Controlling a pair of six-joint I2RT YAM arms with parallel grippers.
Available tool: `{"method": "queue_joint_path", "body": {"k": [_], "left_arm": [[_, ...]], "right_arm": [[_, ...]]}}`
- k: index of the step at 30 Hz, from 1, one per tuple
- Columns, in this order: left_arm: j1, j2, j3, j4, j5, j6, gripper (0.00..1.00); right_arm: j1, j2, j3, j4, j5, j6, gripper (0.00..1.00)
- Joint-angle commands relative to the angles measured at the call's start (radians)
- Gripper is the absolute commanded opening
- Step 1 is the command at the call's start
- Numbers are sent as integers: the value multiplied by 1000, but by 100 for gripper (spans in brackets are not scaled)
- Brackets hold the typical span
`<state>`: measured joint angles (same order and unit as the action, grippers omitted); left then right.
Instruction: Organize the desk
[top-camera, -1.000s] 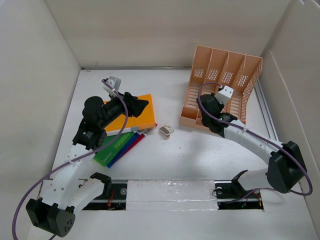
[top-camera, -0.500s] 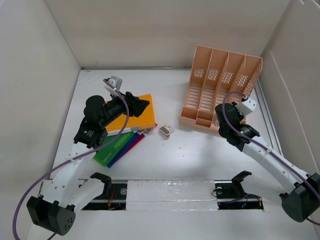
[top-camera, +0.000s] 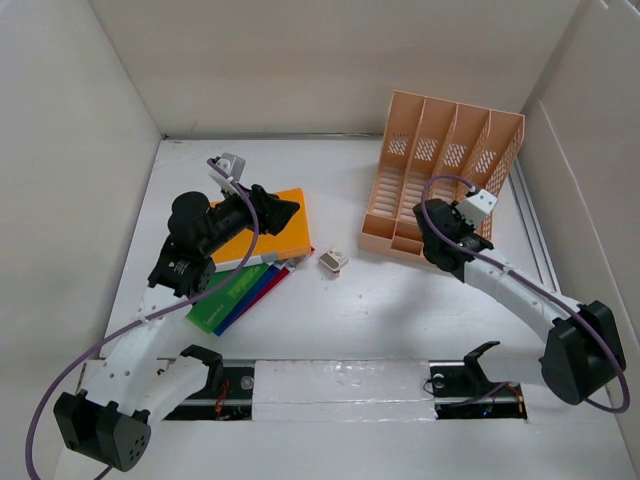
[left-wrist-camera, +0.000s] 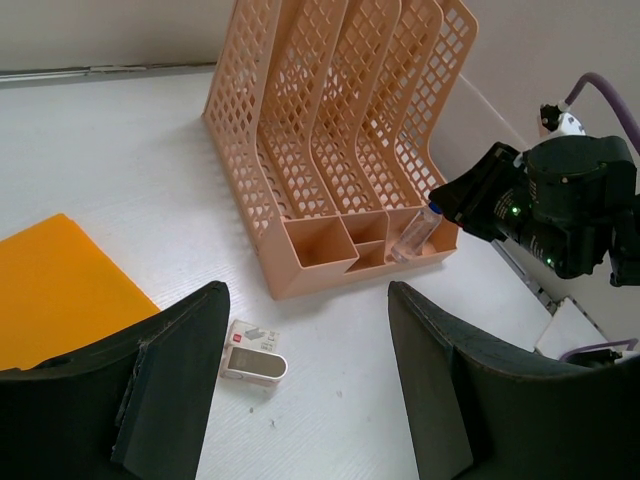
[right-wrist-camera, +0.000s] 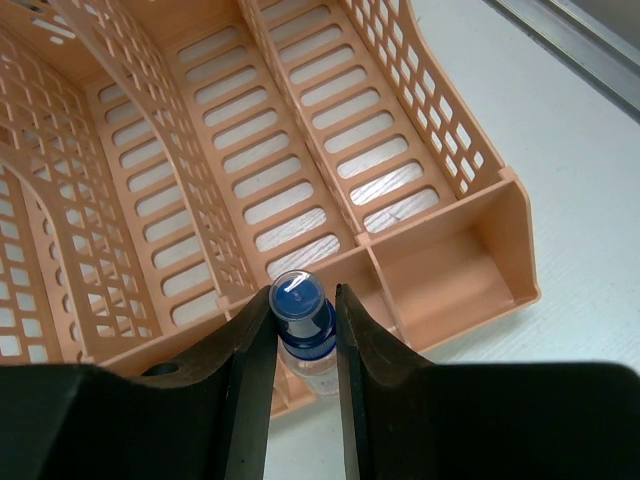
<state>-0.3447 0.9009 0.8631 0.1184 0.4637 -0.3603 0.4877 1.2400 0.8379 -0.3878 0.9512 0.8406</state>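
Note:
The bottle's base hangs by its compartment's front side, so my right gripper must ease slightly outward and toward the rack's middle, then open.
The white desk (top-camera: 400, 310) holds a peach file rack (top-camera: 445, 160) at the back right. My right gripper (right-wrist-camera: 300, 310) is shut on a small clear bottle with a blue cap (right-wrist-camera: 302, 318), held over the rack's front compartments (right-wrist-camera: 455, 270); the bottle also shows in the left wrist view (left-wrist-camera: 415, 230). My left gripper (left-wrist-camera: 305, 385) is open and empty, above an orange folder (top-camera: 268, 225) and pointed toward a small white stapler-like box (left-wrist-camera: 252, 357), which also shows in the top view (top-camera: 332, 262).
A stack of green, blue and red folders (top-camera: 238, 292) lies under the left arm. White wall panels (top-camera: 70, 170) edge the desk on left, back and right. A metal rail (top-camera: 535, 245) runs along the right edge.
My right arm swung out to the right and then came back left toward the rack's front, carrying the bottle. The left arm has barely moved.

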Motion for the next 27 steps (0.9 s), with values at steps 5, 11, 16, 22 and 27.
{"method": "queue_joint_path", "body": {"k": [5, 11, 16, 22, 27], "left_arm": [[3, -10, 1, 38, 9, 1, 60], [3, 0, 4, 40, 10, 3, 60], [3, 6, 4, 41, 9, 1, 60], [3, 0, 5, 38, 3, 6, 59], [3, 3, 4, 43, 10, 6, 60]], "right_arm": [[-12, 26, 58, 63, 29, -20, 0], [-12, 1, 35, 180, 44, -61, 0], [15, 58, 42, 169, 73, -60, 0], [58, 159, 95, 43, 90, 12, 0], [71, 142, 83, 24, 100, 40, 2]]}}
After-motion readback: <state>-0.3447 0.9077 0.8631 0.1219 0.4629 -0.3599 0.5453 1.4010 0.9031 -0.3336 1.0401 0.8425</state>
